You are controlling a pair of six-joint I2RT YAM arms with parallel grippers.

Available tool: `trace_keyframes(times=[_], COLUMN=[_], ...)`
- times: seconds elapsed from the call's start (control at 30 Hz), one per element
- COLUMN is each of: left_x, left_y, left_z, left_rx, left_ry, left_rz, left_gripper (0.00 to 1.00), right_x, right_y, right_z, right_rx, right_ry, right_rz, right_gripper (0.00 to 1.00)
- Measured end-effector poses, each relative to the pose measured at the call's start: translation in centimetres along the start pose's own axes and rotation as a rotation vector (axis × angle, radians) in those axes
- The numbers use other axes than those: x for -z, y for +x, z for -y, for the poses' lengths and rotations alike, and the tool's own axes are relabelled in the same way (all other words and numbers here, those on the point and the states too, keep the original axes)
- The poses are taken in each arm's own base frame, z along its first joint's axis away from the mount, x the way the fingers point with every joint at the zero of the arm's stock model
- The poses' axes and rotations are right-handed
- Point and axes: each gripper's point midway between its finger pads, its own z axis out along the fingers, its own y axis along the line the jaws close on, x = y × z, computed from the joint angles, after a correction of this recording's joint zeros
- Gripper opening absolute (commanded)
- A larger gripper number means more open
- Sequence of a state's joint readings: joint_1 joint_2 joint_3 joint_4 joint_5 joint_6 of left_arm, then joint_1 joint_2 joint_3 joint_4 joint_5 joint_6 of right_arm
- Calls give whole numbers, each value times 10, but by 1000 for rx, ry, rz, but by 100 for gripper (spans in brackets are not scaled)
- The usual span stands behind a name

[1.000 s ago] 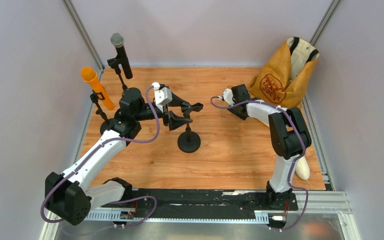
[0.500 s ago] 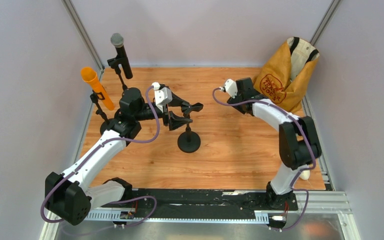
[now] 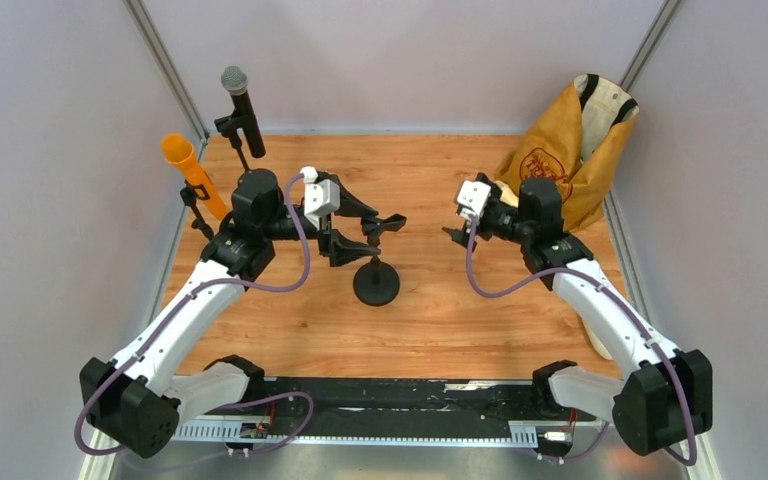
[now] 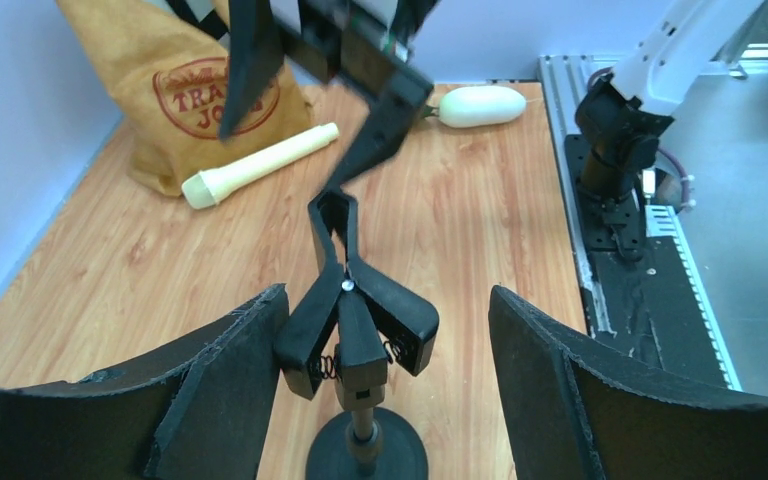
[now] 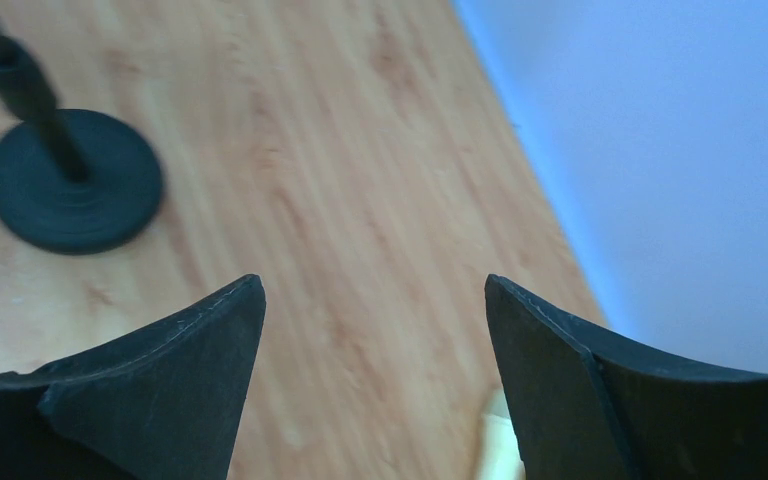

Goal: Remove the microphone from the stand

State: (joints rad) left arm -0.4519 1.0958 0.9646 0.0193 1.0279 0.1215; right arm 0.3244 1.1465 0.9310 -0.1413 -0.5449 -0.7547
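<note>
My right gripper moves down and back toward the stand next, around the collar low on its pole [image 3: 375, 264] [image 5: 22, 86], as the pole shows outside its open fingers.
A cream microphone [image 4: 260, 165] lies flat on the wooden table beside the tan bag [image 4: 200, 90], free of any stand. In mid-table the black stand [image 3: 376, 283] rises with an empty spring clip [image 4: 355, 330]. My left gripper [image 3: 365, 235] is open, with one finger on each side of that clip and neither visibly touching it. My right gripper [image 3: 455, 233] hovers open and empty right of the stand, above the table near the bag. In the right wrist view a sliver of the cream microphone [image 5: 500, 440] shows at the bottom edge.
At the back left, a grey-headed black microphone [image 3: 240, 105] and an orange microphone [image 3: 190, 172] sit on their own stands. A white egg-shaped object [image 3: 600, 340] lies near the right edge. The tan bag [image 3: 565, 160] fills the back right corner.
My right gripper has opened wide, lifted from the table beside the bag and swung toward the middle. The left arm shifted only slightly, still open around the clip.
</note>
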Motion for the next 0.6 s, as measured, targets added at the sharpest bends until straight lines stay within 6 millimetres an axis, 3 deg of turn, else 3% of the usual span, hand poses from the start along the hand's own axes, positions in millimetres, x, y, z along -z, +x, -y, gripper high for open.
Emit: trace_keyframes(times=[0.13, 0.33, 0.5, 0.6], left_x=[7, 21, 35, 42], left_y=[-17, -32, -34, -31], left_z=[13, 19, -7, -22], left_rx=[-65, -157, -173, -182], left_ry=[41, 17, -118, -189], left_rz=[-9, -26, -43, -50], left_gripper=[80, 80, 80, 80], right_x=[-8, -20, -42, -61], right_y=[13, -26, -50, -44], right_z=[-46, -68, -99, -119], right_rx=[-91, -166, -198, -239], right_ry=[-136, -215, -301, -345], right_rz=[81, 273, 351, 331], right_gripper=[87, 87, 88, 87])
